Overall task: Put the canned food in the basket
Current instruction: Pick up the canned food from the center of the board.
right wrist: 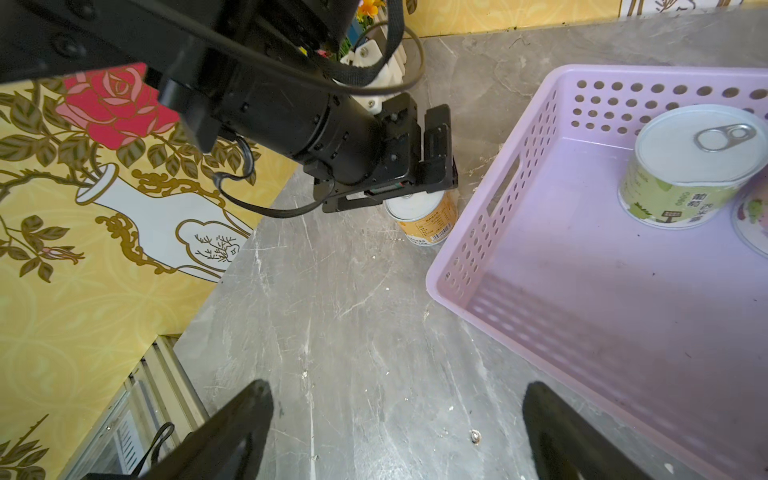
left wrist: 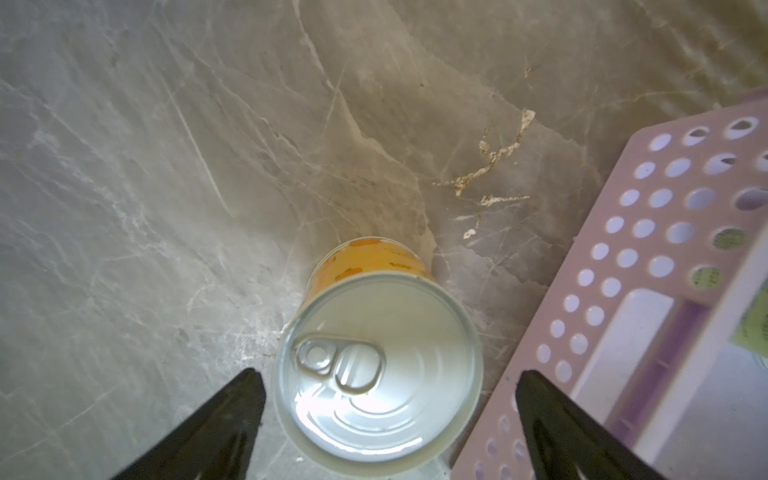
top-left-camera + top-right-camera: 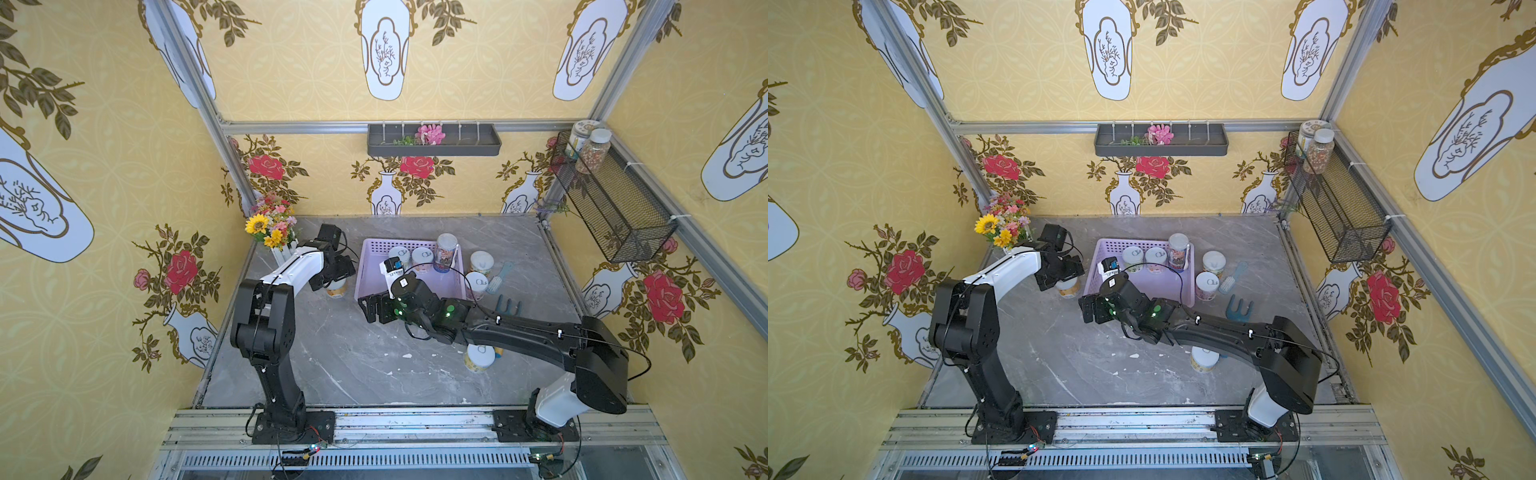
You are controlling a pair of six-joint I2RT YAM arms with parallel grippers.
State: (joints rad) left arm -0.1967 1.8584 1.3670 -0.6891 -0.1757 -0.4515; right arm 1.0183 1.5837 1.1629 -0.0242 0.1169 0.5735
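The can's lid already sits between my open fingers, so I should next lower my left gripper slightly past the rim of the orange-labelled can (image 3: 337, 289) (image 2: 378, 370) below and close.
An orange-labelled can (image 3: 337, 289) (image 2: 378, 370) (image 1: 424, 218) stands upright on the table just left of the lilac basket (image 3: 376, 246) (image 3: 1112, 246) (image 1: 511, 199). My left gripper (image 3: 335, 275) (image 2: 388, 373) hovers over it, open, one jaw on each side of the lid and neither pressing on it. Two cans (image 3: 400, 255) (image 3: 422, 257) and a taller one (image 3: 445, 251) stand along the basket's far side. Two more cans (image 3: 482, 264) (image 3: 476, 284) stand right of the basket. Another can (image 3: 480, 359) sits under my right forearm. My right gripper (image 3: 370, 309) (image 1: 399, 385) is open and empty at the basket's near left corner.
A small brush (image 3: 498, 272) and a blue-grey fork tool (image 3: 508, 305) lie right of the basket. A flower vase (image 3: 272, 228) stands at the back left corner. On the walls hang a wire-mesh basket (image 3: 615, 199) with jars (image 3: 594, 149) and a dark tray (image 3: 434, 141).
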